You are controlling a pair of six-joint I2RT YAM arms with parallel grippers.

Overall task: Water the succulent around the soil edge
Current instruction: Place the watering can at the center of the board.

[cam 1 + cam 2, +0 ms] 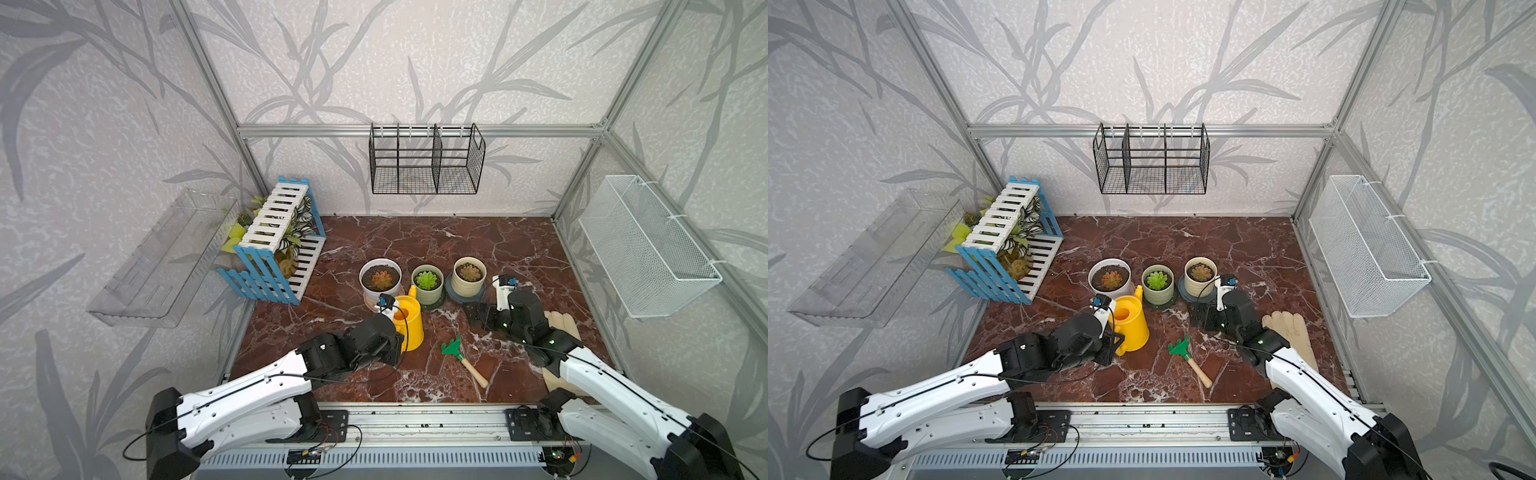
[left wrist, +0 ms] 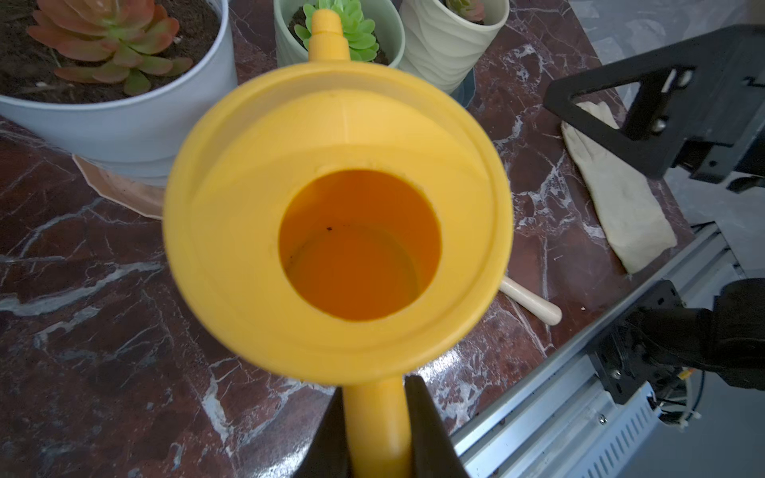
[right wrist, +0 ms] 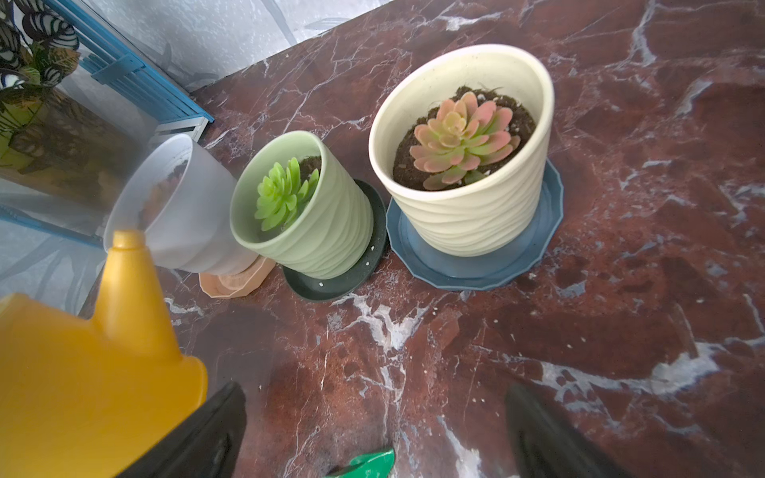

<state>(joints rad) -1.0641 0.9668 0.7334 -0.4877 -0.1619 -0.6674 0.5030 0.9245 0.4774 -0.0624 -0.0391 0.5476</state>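
Observation:
My left gripper should next bring the can across and down onto the tabletop between green pot and rake (image 1: 440, 328) and let go of the can's handle there, because that spot is empty.
Three potted succulents stand in a row in both top views: a reddish one in a white pot (image 1: 380, 279), a green one in a green pot (image 1: 427, 281), and a pink one in a cream pot (image 1: 468, 273). A yellow watering can (image 2: 339, 215) stands upright just in front of them. Its spout (image 2: 327, 29) points at the green pot (image 2: 385, 25). My left gripper (image 2: 374, 387) is shut on the can's handle. The right gripper (image 3: 374, 389) is open with nothing in it, low over the table in front of the cream pot (image 3: 467, 207).
A green hand rake (image 1: 461, 357) with a wooden handle lies to the right of the can. A pale glove (image 1: 561, 322) lies under the right arm. A blue and white slatted crate (image 1: 274, 245) holds plants at the left. Baskets hang on the back wall (image 1: 426, 160) and the right wall (image 1: 648, 245).

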